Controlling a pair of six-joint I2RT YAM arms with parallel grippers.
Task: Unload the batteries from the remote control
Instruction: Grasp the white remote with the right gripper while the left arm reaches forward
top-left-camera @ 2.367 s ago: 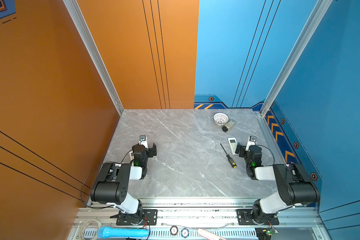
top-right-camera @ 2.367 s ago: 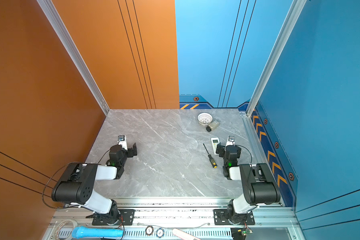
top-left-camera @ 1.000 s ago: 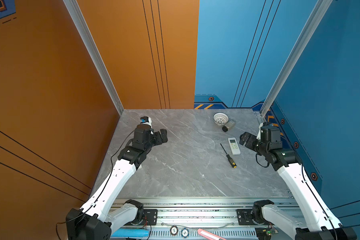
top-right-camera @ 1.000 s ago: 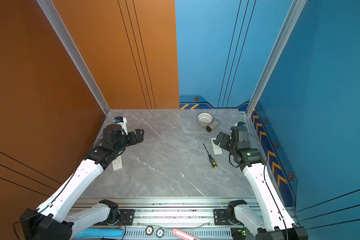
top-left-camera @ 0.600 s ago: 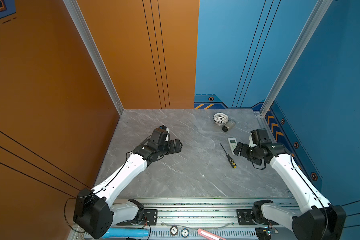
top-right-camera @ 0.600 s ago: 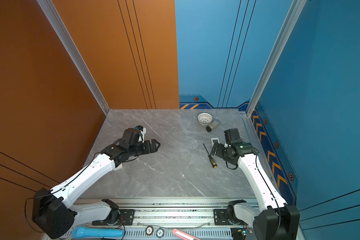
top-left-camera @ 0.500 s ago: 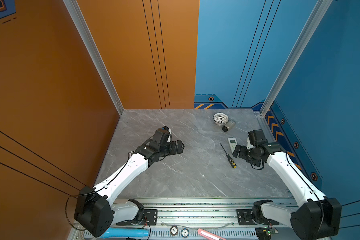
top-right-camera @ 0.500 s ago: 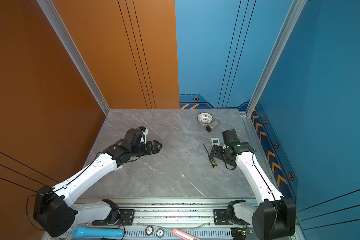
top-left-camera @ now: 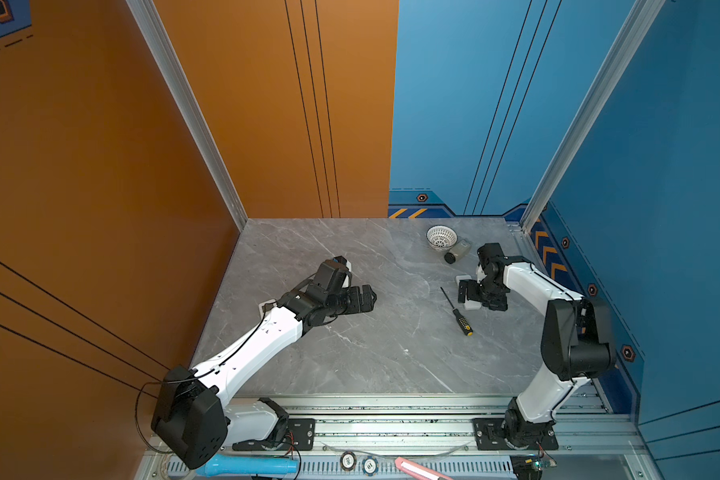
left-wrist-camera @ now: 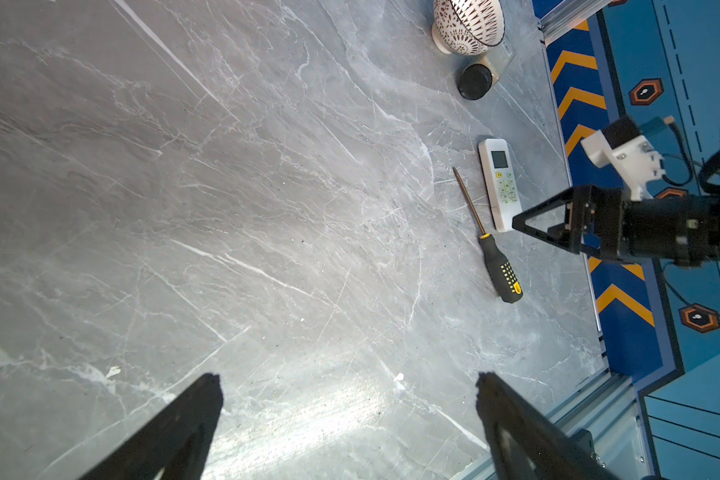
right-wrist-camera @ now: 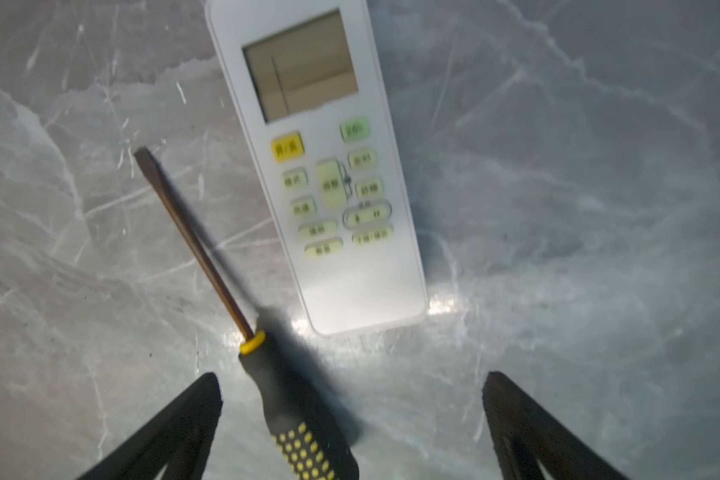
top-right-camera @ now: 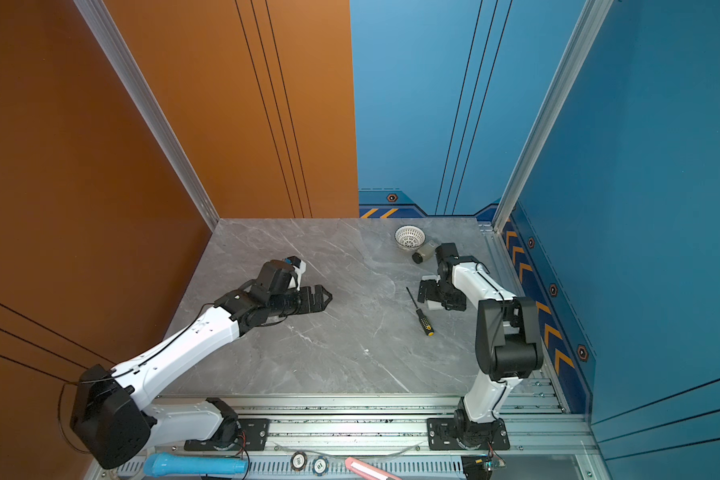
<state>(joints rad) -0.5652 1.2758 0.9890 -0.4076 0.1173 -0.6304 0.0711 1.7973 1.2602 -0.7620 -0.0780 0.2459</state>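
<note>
My right gripper lowers outward next, clear of the screwdriver handle, and closes across the remote's lower buttons, since they lie below and outward of it.
The white remote control (right-wrist-camera: pixel 321 166) lies face up, buttons and screen showing, at the right of the grey table; it also shows in the left wrist view (left-wrist-camera: pixel 499 183). The batteries are hidden. My right gripper (top-left-camera: pixel 481 293) (top-right-camera: pixel 439 297) (right-wrist-camera: pixel 352 386) hangs open just over the remote's near end, covering most of it in both top views. A black-and-yellow screwdriver (right-wrist-camera: pixel 300 415) (top-left-camera: pixel 456 311) lies beside the remote, its handle showing between the open fingers, untouched. My left gripper (top-left-camera: pixel 362 297) (top-right-camera: pixel 321 299) (left-wrist-camera: pixel 350 386) is open and empty over the table's middle left.
A white patterned bowl (top-left-camera: pixel 441 237) (left-wrist-camera: pixel 466 25) and a small black-capped jar on its side (top-left-camera: pixel 458 251) (left-wrist-camera: pixel 481 75) sit at the back right. A small white object (top-left-camera: pixel 267 306) lies partly under the left arm. The blue wall (top-left-camera: pixel 558 257) runs close behind the right arm.
The right arm has unfolded from its rest pose; the left arm's elbow is still folded back. The left gripper has swung toward the table's middle. The right gripper has come down over the remote. Both stay open.
</note>
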